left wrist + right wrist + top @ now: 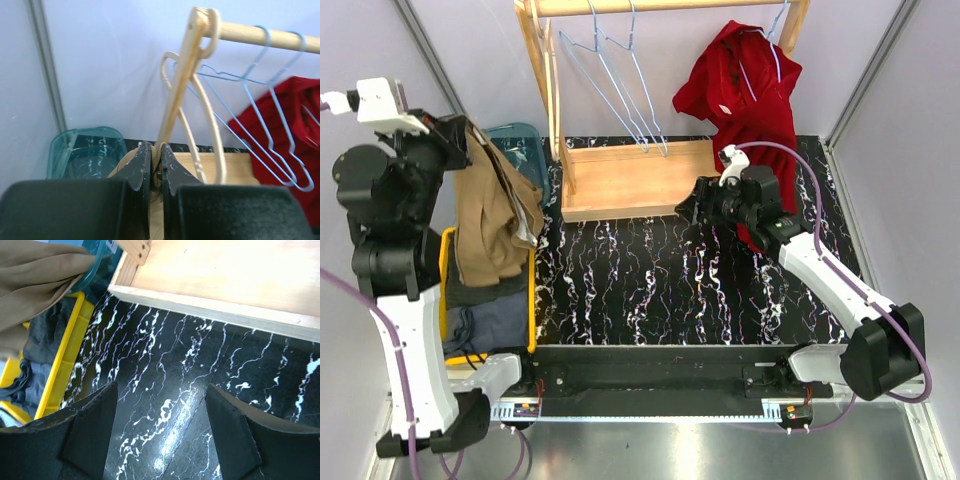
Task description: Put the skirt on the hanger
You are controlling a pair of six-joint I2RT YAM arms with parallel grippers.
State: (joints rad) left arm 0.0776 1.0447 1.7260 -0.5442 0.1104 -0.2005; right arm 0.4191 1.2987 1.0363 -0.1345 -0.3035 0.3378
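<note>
The robot's left gripper moves back and to the right in the top view next, lowering the skirt (495, 220) to let it go on the black marble table, because there is open space there.
The skirt (495, 220) is tan cloth hanging from my left gripper (470, 135), raised at the left above the yellow bin. In the left wrist view that gripper (156, 150) is shut on a bunched fold of the skirt (122, 162). Pale blue wire hangers (620, 90) hang empty on the wooden rail (650, 6), to the right of the skirt. A cream hanger (210, 120) hangs on the rail's near end, straight ahead of my left gripper. My right gripper (705, 215) is open and empty just above the black marble table (165, 405), next to the rack's base.
A red garment (745, 85) hangs on a hanger at the rail's right end, just behind my right arm. The rack's wooden base (630, 180) lies across the back. The yellow bin (447, 290) holds dark clothes at the left. A teal container (525, 150) stands behind the skirt.
</note>
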